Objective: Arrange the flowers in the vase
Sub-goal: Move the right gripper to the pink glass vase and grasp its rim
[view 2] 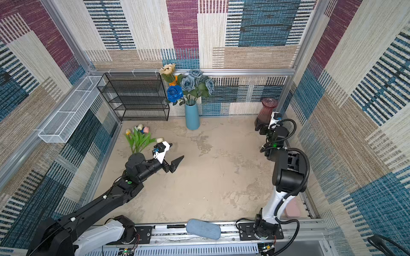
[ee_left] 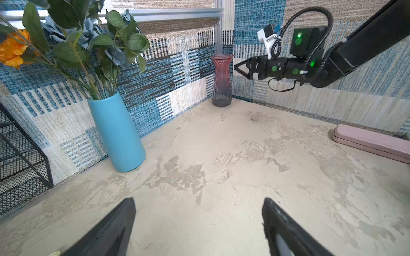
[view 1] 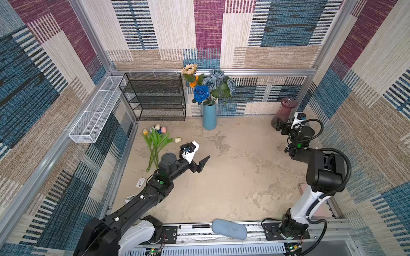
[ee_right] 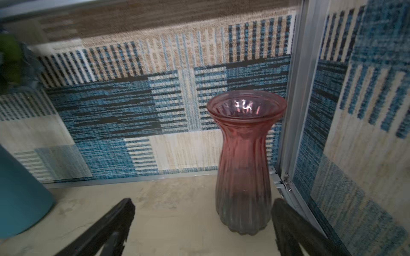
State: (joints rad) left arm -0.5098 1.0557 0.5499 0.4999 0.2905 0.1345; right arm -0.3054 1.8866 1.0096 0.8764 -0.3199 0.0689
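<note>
My right gripper moves outward next until its open fingers straddle the pink vase's body below the vase's rim [view 1: 282, 114] [ee_right: 244, 153], then closes. The pink vase is slimmer below its rim.
Several tulips [view 1: 157, 139] [view 2: 139, 138] lie on the table at the left, heads toward the back. A blue vase [view 1: 209, 116] [view 2: 192, 116] [ee_left: 117, 133] at the back holds dusty-blue roses [view 1: 216, 75], a deep-blue rose [view 1: 201, 93], a cream sunflower [view 1: 189, 69] and an orange marigold [ee_left: 12, 49]. An empty pink glass vase [view 1: 285, 110] [view 2: 266, 109] [ee_right: 244, 166] stands in the back right corner. My left gripper [view 1: 203, 163] [ee_left: 198, 199] hovers open and empty just right of the tulips. My right gripper [view 1: 280, 127] [ee_right: 203, 199] is open close in front of the pink vase.
A black wire shelf [view 1: 155, 95] and a white wire basket [view 1: 95, 110] line the back left. A pink case [ee_left: 372, 141] lies by the right wall. A blue-grey pouch [view 1: 229, 229] rests on the front rail, and a small card [view 1: 140, 182] lies at the left edge.
</note>
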